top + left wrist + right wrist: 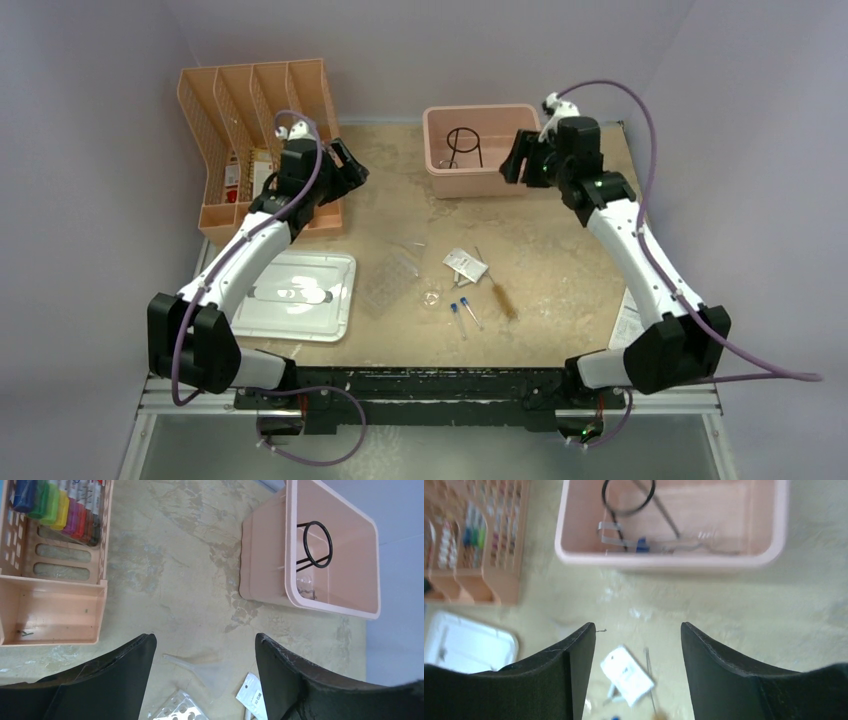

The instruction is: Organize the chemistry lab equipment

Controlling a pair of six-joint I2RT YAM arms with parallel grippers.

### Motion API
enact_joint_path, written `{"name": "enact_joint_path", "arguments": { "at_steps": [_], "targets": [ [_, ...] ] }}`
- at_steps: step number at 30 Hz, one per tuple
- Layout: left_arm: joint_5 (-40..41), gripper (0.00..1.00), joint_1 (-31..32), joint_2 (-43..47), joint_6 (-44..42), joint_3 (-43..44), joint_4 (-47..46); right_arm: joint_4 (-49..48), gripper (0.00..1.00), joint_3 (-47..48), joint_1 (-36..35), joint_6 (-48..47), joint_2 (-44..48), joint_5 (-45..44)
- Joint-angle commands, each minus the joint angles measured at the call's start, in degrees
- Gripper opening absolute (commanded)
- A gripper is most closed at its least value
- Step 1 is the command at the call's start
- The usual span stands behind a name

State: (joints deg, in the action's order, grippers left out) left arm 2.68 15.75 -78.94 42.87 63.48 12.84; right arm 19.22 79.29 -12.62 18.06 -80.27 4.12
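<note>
The test-tube brush beside the white packet (465, 264) comes next. My right gripper moves back to it, then down onto the brush's wire stem near the bristles.
The black wire ring tripod (463, 146) stands in the pink bin (432, 170); it also shows in the left wrist view (316, 544) and the right wrist view (629, 497). Metal tongs (659, 543) lie in the bin beside it. On the table lie a clear well tray (388, 285), a clear funnel (212, 670), a white packet (465, 264), a test-tube brush (498, 292), two blue-capped vials (463, 316) and a tiny glass dish (431, 297). My left gripper (352, 165) (205, 645) and right gripper (512, 160) (638, 630) are open, empty and raised above the table.
An orange file organizer (250, 130) holding coloured markers (60, 505) stands at the back left. A flat white lid (295, 295) lies at the front left. Paper sheets (628, 322) lie at the table's right edge.
</note>
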Motion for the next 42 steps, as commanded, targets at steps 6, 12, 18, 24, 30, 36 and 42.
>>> {"name": "enact_joint_path", "arguments": {
  "at_steps": [6, 12, 18, 24, 30, 36, 42],
  "targets": [
    [-5.0, 0.75, -0.4, 2.0, -4.3, 3.2, 2.5, 10.1, 0.64, -14.7, -12.4, -3.2, 1.3, -2.5],
    [-7.1, 0.75, -0.4, 2.0, -3.7, 2.1, 3.4, 10.4, 0.56, -20.1, -15.9, -2.9, -3.9, -7.7],
    [-9.0, 0.75, -0.4, 2.2, -2.4, 1.4, 3.2, 6.1, 0.44, -22.1, -16.1, -6.3, -7.3, -7.8],
    [-10.2, 0.75, -0.4, 2.5, -1.9, 1.4, 2.8, 5.4, 0.31, -20.6, -16.1, -7.3, -12.8, -8.0],
    [-9.9, 0.75, -0.4, 3.2, -2.4, 0.9, 3.1, 5.4, 0.32, -20.1, -16.1, -7.7, -14.6, -6.3],
    [-9.8, 0.75, -0.4, 3.3, -2.3, 0.6, 3.1, 6.2, 0.26, -20.4, -16.0, -8.9, -17.3, -6.0],
    [-10.2, 0.75, -0.4, 3.1, -2.3, 0.8, 3.2, 6.5, 0.17, -20.3, -16.1, -11.2, -17.7, -7.1]
  ]
}}
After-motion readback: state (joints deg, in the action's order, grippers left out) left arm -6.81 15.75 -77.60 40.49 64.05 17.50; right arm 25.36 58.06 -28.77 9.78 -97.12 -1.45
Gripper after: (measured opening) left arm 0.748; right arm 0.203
